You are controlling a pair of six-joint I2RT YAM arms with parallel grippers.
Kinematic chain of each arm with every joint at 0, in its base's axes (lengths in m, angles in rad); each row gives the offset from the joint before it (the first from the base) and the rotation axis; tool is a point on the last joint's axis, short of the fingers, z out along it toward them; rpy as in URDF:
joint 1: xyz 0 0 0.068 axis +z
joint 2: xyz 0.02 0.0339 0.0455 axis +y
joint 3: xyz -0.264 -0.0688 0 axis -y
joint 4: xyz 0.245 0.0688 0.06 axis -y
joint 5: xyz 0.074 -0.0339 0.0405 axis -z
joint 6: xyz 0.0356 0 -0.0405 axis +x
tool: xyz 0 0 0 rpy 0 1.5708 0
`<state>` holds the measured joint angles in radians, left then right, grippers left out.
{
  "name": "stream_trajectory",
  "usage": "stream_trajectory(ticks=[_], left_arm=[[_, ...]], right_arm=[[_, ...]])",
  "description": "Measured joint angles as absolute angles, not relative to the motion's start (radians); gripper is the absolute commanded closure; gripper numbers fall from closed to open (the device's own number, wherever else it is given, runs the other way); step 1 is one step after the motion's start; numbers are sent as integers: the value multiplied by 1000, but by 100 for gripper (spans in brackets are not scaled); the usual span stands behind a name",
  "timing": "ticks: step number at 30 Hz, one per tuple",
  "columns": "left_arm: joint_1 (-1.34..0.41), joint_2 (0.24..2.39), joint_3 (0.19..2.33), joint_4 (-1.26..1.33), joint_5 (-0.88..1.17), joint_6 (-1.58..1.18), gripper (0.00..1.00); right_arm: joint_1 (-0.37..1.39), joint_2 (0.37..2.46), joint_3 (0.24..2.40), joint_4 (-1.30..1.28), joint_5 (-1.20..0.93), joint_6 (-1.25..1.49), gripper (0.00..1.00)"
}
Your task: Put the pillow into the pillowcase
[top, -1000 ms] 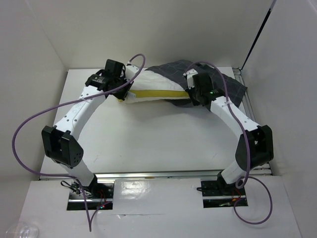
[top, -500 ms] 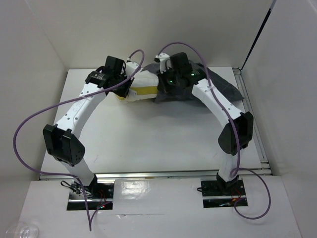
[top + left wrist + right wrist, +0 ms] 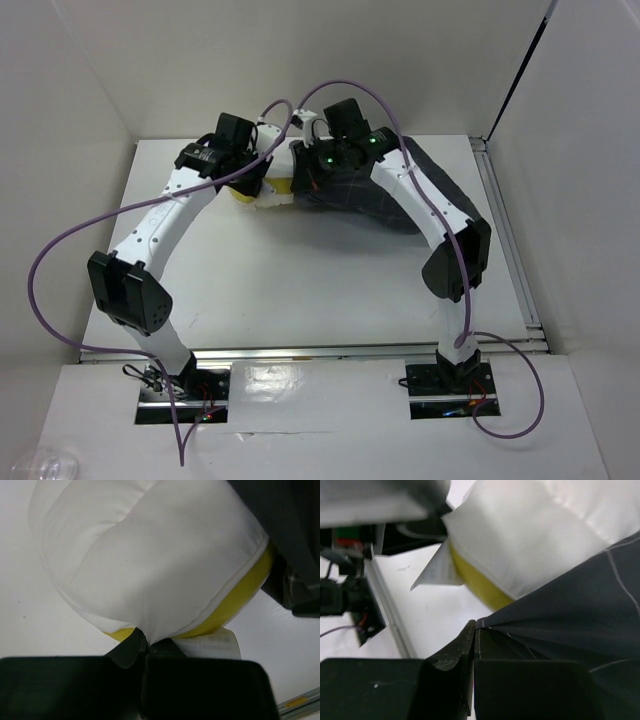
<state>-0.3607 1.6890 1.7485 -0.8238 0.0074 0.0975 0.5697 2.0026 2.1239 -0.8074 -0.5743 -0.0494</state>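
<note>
The left gripper draws back toward my base over the bare tabletop next and releases the corner of the pillow's end there, as that end bulges bunched above the fingers.
The white pillow (image 3: 262, 190) with its yellow band lies at the back of the table, and only its left end shows outside the dark checked pillowcase (image 3: 400, 195). My left gripper (image 3: 250, 185) is shut on the pillow's left end; in the left wrist view the pillow (image 3: 150, 565) bulges above the shut gripper (image 3: 145, 642), with its tag (image 3: 215, 642) beside the jaws. My right gripper (image 3: 312, 185) is shut on the pillowcase's open edge, close to my left one. In the right wrist view the right gripper (image 3: 476, 627) pinches the pillowcase (image 3: 570, 630), with the pillow (image 3: 530, 540) entering the case.
White enclosure walls stand at the back and both sides. A metal rail (image 3: 505, 240) runs along the table's right edge. Purple cables (image 3: 60, 260) loop from both arms. The two wrists sit close together at the back centre.
My right gripper has pulled the pillowcase's edge leftward over the pillow, covering most of it. The yellow band is now almost hidden. My left gripper has stayed holding the pillow's end.
</note>
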Motion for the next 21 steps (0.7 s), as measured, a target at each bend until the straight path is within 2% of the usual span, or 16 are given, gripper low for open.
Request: stream_trajectory(ticks=[4,6,7,8,11,18,21], left_arm=[[-361,1703,1761,-826,5,93,100],[-361,1713,1767,-826,3,89,100],[-361,1718,1771,-823,4,87,100],[-361,1720,1773,-816,5,83,100],[-364,1717,1751,-768,14,78,100],[-416,1639,1487,-662,28,101,100],[-456,1582,1353,-626,17,127,100]], right_arm=[[570,1996,2078,-839,-685,-46,100],[570,1994,2068,-858,-721,-47,85],[570,1991,2066,-866,-723,-51,61],[569,1983,2056,-867,-724,-47,52],[530,1953,2036,-872,-726,-38,41],[273,1934,2039,-778,-707,94,36],[224,1947,2082,-755,-682,144,36]])
